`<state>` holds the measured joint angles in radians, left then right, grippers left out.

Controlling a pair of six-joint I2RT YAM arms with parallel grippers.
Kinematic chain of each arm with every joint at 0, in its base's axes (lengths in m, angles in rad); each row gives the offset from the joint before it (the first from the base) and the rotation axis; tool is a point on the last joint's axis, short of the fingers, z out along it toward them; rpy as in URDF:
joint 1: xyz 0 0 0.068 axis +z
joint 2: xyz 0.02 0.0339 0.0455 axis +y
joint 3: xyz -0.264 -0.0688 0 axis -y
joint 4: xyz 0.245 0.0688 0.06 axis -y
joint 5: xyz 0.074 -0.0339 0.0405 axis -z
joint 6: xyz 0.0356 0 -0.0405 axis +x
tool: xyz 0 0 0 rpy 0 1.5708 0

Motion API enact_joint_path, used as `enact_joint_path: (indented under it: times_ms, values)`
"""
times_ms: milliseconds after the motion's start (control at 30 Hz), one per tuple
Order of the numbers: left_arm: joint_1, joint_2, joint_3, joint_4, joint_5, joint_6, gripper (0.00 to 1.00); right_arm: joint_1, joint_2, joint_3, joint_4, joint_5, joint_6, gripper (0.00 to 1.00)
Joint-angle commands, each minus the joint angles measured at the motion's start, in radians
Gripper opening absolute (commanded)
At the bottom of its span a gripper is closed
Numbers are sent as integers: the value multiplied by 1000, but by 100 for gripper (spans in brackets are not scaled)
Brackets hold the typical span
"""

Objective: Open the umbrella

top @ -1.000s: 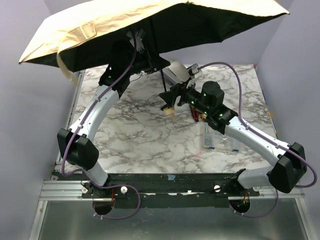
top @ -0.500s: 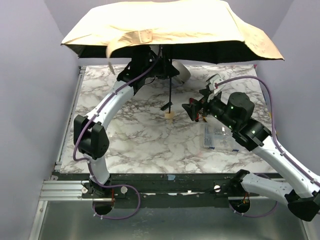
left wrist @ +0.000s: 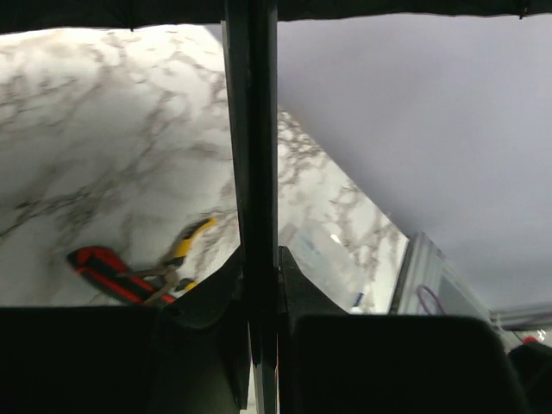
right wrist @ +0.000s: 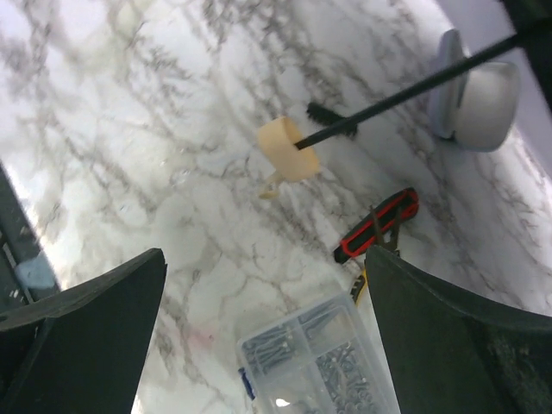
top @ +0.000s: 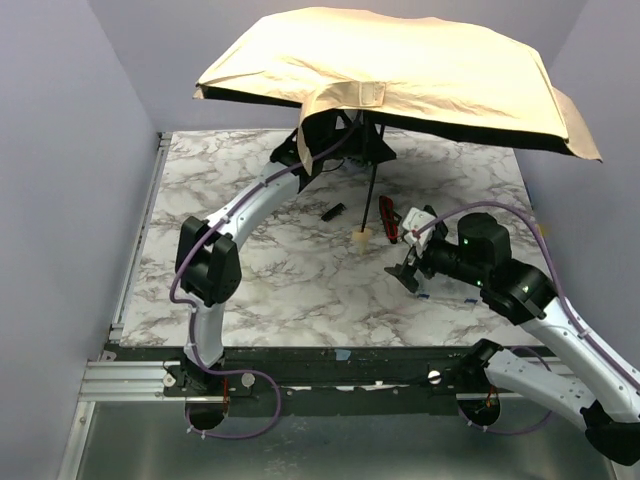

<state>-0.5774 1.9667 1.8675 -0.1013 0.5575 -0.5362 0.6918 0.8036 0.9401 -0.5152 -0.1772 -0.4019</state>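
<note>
My left gripper will move down toward the right in the top view, tip the umbrella's stem over, and open, because the canopy (top: pixel 400 70) is already spread open.
The umbrella is open. Its tan canopy (top: pixel 400 70) spreads over the back of the table. Its thin black shaft (top: pixel 372 195) slants down to the beige knob handle (top: pixel 361 236), which sits at the marble. My left gripper (top: pixel 345 140) is up under the canopy, shut on the shaft (left wrist: pixel 250 172). My right gripper (top: pixel 408 270) is open and empty, to the right of the handle and apart from it. The right wrist view shows the handle (right wrist: pixel 288 148), the shaft (right wrist: pixel 405 90) and the rounded grey-and-white block (right wrist: pixel 473 90) lying beyond them.
A clear plastic box (right wrist: pixel 319 358) of small parts lies under my right gripper (right wrist: pixel 267 328). A red-handled tool (right wrist: pixel 377 224) lies beside the box, also seen in the top view (top: pixel 386 215). A small black piece (top: pixel 333 212) lies left of the handle. Walls stand close on both sides.
The left arm has carried the open umbrella to the right, and the handle moved right with it. The right gripper has drawn back from the handle toward the near right, over the clear box.
</note>
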Motion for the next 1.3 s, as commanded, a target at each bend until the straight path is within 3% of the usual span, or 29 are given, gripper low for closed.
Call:
enact_joint_path:
  times_ms: [0,233,733,800,900,967,1267]
  values:
    - [-38,34,105,173,170,-48,0,-3,-20,-17,-138,-148,-112,99]
    - [-78,172,223,152,293,-71,0,-3,-47,0,-172,-204,-145,100]
    - [-128,377,354,118,332,58,0,-3,-7,-11,-175,-224,-117,100]
    - [-125,388,355,110,319,72,10,-3,-4,-31,-166,-193,-118,99]
    - [-114,368,325,83,299,101,37,-3,-2,-51,-148,-153,-116,99]
    - [-95,326,257,97,282,95,49,-2,-5,-71,-139,-144,-124,99]
    - [-18,76,-85,103,269,166,81,-2,-29,-190,-77,-135,-185,99]
